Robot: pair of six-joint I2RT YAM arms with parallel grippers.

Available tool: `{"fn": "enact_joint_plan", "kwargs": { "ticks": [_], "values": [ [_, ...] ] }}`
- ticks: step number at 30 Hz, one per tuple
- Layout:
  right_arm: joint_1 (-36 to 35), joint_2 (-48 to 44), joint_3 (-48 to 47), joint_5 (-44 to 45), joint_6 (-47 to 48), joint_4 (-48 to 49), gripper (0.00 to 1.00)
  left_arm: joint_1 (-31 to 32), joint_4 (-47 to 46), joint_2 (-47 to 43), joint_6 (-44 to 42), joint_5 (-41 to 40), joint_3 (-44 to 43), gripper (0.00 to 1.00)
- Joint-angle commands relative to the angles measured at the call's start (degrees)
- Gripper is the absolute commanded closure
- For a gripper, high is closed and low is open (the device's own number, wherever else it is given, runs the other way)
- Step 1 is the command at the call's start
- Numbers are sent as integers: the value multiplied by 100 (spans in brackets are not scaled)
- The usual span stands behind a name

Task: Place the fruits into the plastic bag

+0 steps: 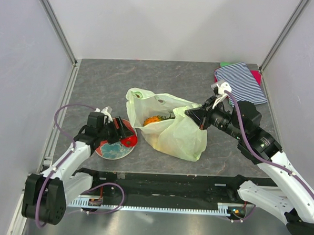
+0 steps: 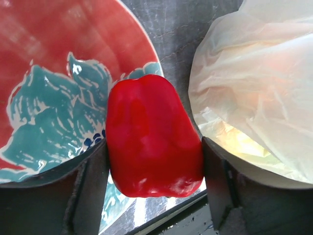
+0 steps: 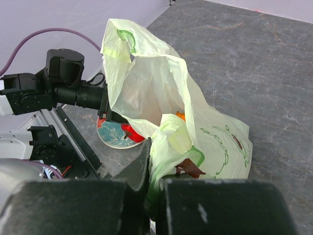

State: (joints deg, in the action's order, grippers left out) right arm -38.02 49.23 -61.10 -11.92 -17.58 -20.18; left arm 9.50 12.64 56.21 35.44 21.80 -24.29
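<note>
The right gripper holds up the bag's rim, so I will next use my left gripper to lift the pepper up over the bag's rim, lower it into the bag's opening [image 1: 156,111] and then let it go.
The pale green plastic bag [image 1: 169,126] lies mid-table, its mouth held open. An orange fruit [image 1: 152,119] shows inside it. My right gripper [image 1: 195,113] is shut on the bag's rim [image 3: 171,147] and holds it up. My left gripper [image 1: 125,132] is shut on the red pepper-like piece [image 2: 152,137], its fingers [image 2: 93,181] pressed on both sides, just over the edge of the red plate [image 1: 109,151]. The bag [image 2: 259,88] is close to the right of the pepper. The pepper also shows in the right wrist view [image 3: 133,133]. Other fruits are hidden.
A striped blue-white cloth [image 1: 242,84] lies at the back right on red and green pieces. The red floral plate [image 2: 54,83] sits at the front left beside the bag. Grey walls and metal rails [image 1: 56,28] close the table sides.
</note>
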Motion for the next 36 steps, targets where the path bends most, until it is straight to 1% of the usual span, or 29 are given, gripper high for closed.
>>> {"fn": "enact_joint_plan", "kwargs": {
  "ticks": [1,3,4,7,8,10,14,16,21,24,25,26,27,28,29,32,34,36],
  "values": [
    [-4,-89,19,50,-43,226,100,17,-298,31,130,96,4,33],
    [-4,-81,19,59,-35,217,100,8,-289,22,121,70,4,38],
    [-4,-81,19,59,-43,217,100,8,-280,22,121,26,4,38],
    [-4,-63,10,50,-34,208,100,8,-236,-4,112,-105,-14,39],
    [-4,-63,2,50,-26,208,100,-9,-166,-91,69,-228,-57,37],
    [-4,-63,-7,59,-35,191,100,-70,185,-267,33,-709,-294,34],
    [-12,-89,-33,67,-17,164,100,-360,405,-935,-54,-1098,-760,34],
    [-4,-98,-42,59,-8,164,100,-370,327,-1216,-125,-1152,-1146,35],
    [5,-81,-42,41,-8,164,100,-370,-358,-1551,-450,-862,-1929,39],
    [-4,-72,-33,32,0,173,100,-352,-587,-1306,-687,-284,-2579,40],
    [-12,-72,-33,23,1,173,100,-300,-701,-1122,-818,232,-2728,40],
    [-12,-72,-25,32,-8,173,100,-221,-1033,-1077,-889,472,-2895,40],
    [-4,-72,-33,32,0,173,100,-116,-1219,-1059,-959,665,-2932,40],
    [-4,-89,-25,32,1,173,100,155,-1386,-1068,-1134,659,-3002,40],
    [-4,-81,-25,32,9,164,100,297,-1561,-1059,-1266,659,-3054,40],
    [-12,-98,-7,58,9,164,100,903,-1686,-902,-1732,816,-3248,39],
    [-4,-80,-16,67,18,164,100,1280,-1669,-717,-1961,1141,-3379,39],
    [-4,-72,-25,67,9,164,100,1501,-1503,-419,-2067,1343,-3433,39]
  ]
}}
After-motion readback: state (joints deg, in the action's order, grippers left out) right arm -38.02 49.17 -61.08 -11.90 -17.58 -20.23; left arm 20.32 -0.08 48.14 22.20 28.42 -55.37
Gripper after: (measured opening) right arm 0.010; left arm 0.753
